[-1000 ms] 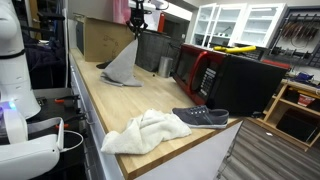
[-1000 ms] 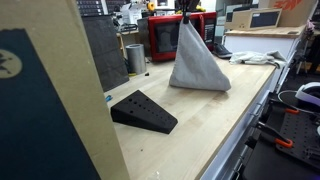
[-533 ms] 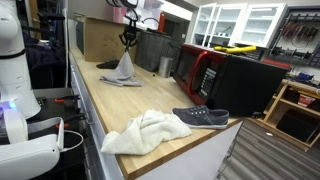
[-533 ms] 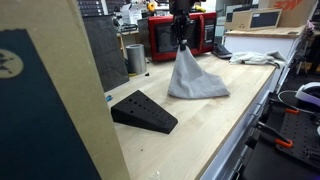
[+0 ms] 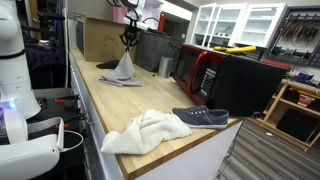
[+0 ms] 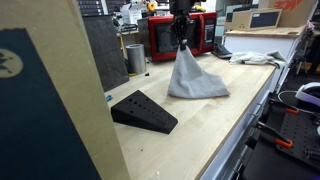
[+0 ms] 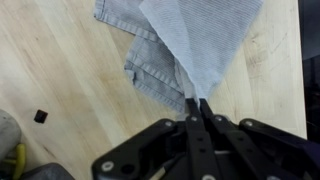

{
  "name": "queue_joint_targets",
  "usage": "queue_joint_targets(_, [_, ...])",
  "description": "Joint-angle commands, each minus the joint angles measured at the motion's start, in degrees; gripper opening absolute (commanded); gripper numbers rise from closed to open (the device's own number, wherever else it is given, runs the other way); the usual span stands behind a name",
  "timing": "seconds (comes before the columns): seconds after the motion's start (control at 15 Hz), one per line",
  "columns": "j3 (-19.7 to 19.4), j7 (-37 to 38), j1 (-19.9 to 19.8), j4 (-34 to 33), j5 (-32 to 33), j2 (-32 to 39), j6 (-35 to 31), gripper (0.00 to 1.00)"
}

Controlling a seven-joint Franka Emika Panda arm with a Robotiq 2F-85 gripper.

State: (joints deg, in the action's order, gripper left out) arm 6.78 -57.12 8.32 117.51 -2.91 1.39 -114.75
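I will lower the top of the cloth with my gripper next, toward the wood beside the black wedge-shaped block, because the cloth's lower edge already rests on the counter.
My gripper (image 7: 198, 103) is shut on the peak of a grey cloth (image 7: 190, 40), pinching a fold between the fingertips. The cloth (image 6: 193, 75) hangs as a cone from the gripper (image 6: 180, 42) with its lower edge spread on the wooden counter (image 6: 210, 125). In an exterior view the same cloth (image 5: 123, 68) is at the far end of the counter under the gripper (image 5: 128, 42). The wrist view shows part of the cloth bunched flat on the wood below the jaws.
A black wedge-shaped block (image 6: 143, 111) lies near the counter's left side. A white towel (image 5: 145, 131) and a dark shoe (image 5: 201, 117) lie at the near end. A red microwave (image 6: 166, 36), a metal cup (image 6: 135, 57) and a cardboard box (image 5: 104, 38) stand at the back.
Between one second and half a second ago the gripper came down and the cloth cone became shorter and more bunched on the counter. Since then nothing has moved.
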Motion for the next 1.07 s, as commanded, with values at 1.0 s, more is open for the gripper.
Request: queue_joint_targets(1.0, [7.2,-4.9,4.6,8.4,-18.4,-1.1,3.6,0.01])
